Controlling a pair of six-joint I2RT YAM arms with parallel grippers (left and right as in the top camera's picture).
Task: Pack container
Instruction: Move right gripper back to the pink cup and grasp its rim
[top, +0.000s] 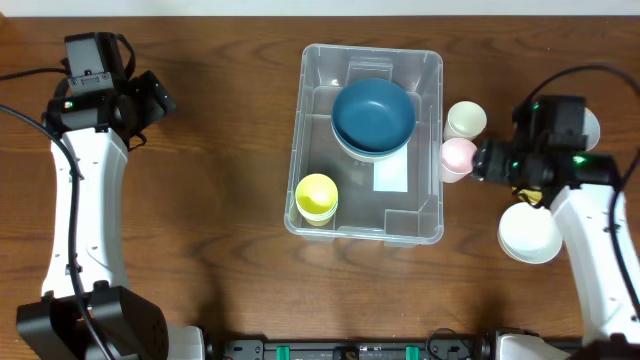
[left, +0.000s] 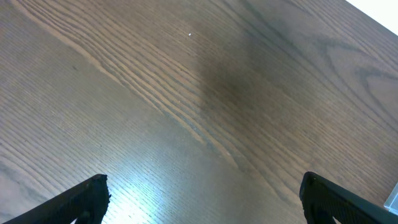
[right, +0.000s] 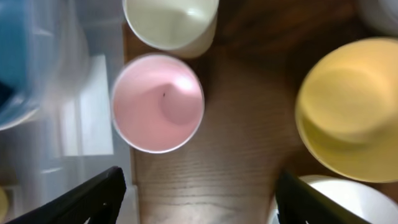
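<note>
I will next lower my right gripper toward the cup, with its fingers on either side of the cup's rim on the pink cup's side (top: 475, 156) (right: 203, 107) away from the bin, where bare wood lies.
The container (top: 300, 150) is a large clear bin at the table's middle, with a white label (top: 391, 175) on its base. It holds a blue bowl (top: 373, 115) stacked on a pale bowl, and a yellow cup (top: 316, 197). My right gripper (top: 482, 160) is open and empty just right of the bin. In the right wrist view its fingers (right: 199, 199) sit just short of a pink cup (right: 157, 102), with the bin wall (right: 62, 93) at the left. My left gripper (top: 160, 100) is open and empty at the far left, over bare wood (left: 199, 199).
Beside the bin's right wall stand the pink cup (top: 458, 155) and a cream cup (top: 465, 119). A white bowl (top: 529, 233) lies front right, another (top: 592, 126) behind the right arm. A yellow bowl (right: 350, 109) shows in the right wrist view.
</note>
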